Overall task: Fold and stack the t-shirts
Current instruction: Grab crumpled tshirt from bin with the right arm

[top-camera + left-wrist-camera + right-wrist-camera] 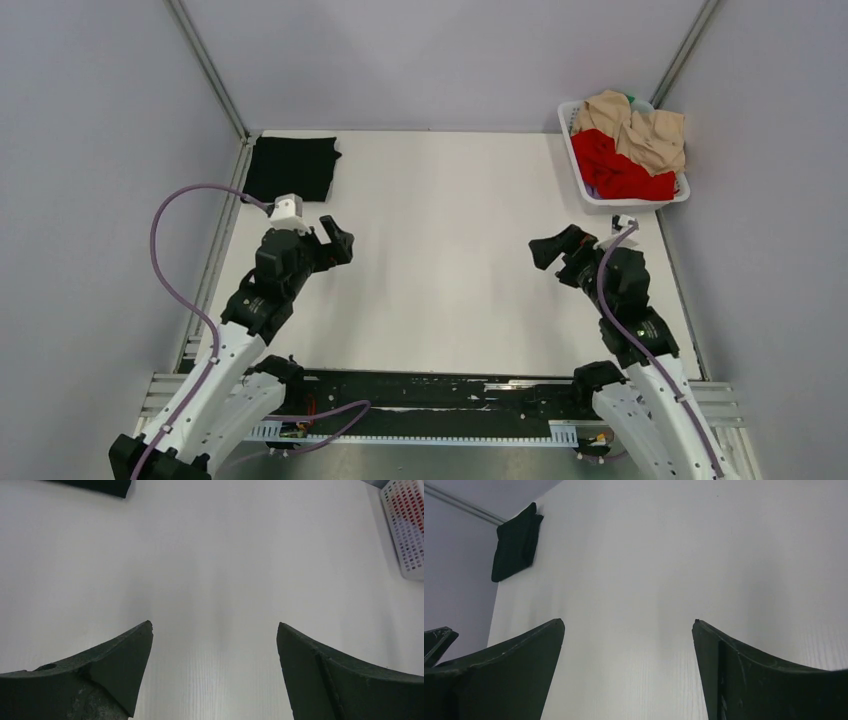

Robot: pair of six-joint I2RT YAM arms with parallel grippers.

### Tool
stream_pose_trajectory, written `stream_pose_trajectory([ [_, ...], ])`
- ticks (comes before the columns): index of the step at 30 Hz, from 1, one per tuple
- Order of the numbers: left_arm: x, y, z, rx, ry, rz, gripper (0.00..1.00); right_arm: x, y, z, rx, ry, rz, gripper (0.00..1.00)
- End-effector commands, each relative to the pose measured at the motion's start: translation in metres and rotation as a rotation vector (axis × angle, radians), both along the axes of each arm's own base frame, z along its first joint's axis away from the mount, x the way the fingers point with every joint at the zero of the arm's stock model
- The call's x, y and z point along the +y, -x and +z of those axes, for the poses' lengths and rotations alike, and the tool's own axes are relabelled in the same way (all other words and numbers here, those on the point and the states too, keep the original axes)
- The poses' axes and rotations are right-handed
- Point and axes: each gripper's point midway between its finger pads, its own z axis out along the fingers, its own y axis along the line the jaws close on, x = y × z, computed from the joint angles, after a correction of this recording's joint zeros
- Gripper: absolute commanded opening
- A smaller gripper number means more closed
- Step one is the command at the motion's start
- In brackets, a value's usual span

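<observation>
Next, my right gripper reaches outward above the beige t-shirt's fold by the basket's side (667, 130), then lowers onto it, as it lies outward, draped over the basket's rim.
A folded black t-shirt (292, 167) lies flat at the table's far left corner; it also shows in the left wrist view (95, 486) and the right wrist view (515, 544). A crumpled beige t-shirt (640, 130) and a red t-shirt (615, 170) fill the white slatted basket (572, 148) at the far right, with a sliver of green (629, 97) behind. My left gripper (338, 241) is open and empty over bare table, near the black shirt. My right gripper (553, 247) is open and empty, near-left of the basket.
The white table (440, 250) has metal rails along its left and right edges and grey walls close around. The basket's wall shows in the left wrist view (407, 530). A black rail with cables runs along the near edge between the arm bases.
</observation>
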Motion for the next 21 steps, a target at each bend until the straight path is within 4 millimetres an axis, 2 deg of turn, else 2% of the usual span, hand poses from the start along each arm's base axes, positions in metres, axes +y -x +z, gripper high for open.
stream_pose_trajectory([
  [1, -0.002, -0.007, 0.016, -0.038, 0.027, 0.007, 1.0, -0.014, -0.027, 0.033, -0.047, 0.044, -0.101, 1.0],
  [2, -0.003, -0.007, 0.015, -0.035, 0.027, 0.007, 1.0, -0.02, -0.036, 0.042, -0.056, 0.076, -0.127, 1.0],
  [6, -0.002, -0.01, 0.013, -0.028, 0.02, 0.015, 1.0, -0.038, -0.079, 0.059, -0.022, 0.234, -0.21, 1.0],
  [10, 0.001, -0.012, 0.01, -0.017, 0.007, 0.028, 1.0, -0.065, -0.132, 0.057, 0.065, 0.301, -0.308, 1.0],
  [12, 0.001, -0.013, 0.009, -0.012, 0.0, 0.033, 1.0, -0.093, -0.154, 0.056, 0.113, 0.323, -0.382, 1.0],
  [16, 0.001, -0.013, 0.01, -0.012, 0.002, 0.035, 1.0, -0.163, -0.199, 0.066, 0.15, 0.343, -0.507, 1.0],
  [20, 0.002, -0.016, 0.007, -0.016, -0.003, 0.042, 1.0, -0.237, -0.238, 0.063, 0.206, 0.359, -0.653, 1.0],
  [21, 0.003, -0.017, 0.006, -0.013, -0.006, 0.047, 1.0, -0.257, -0.248, 0.068, 0.197, 0.373, -0.699, 1.0],
])
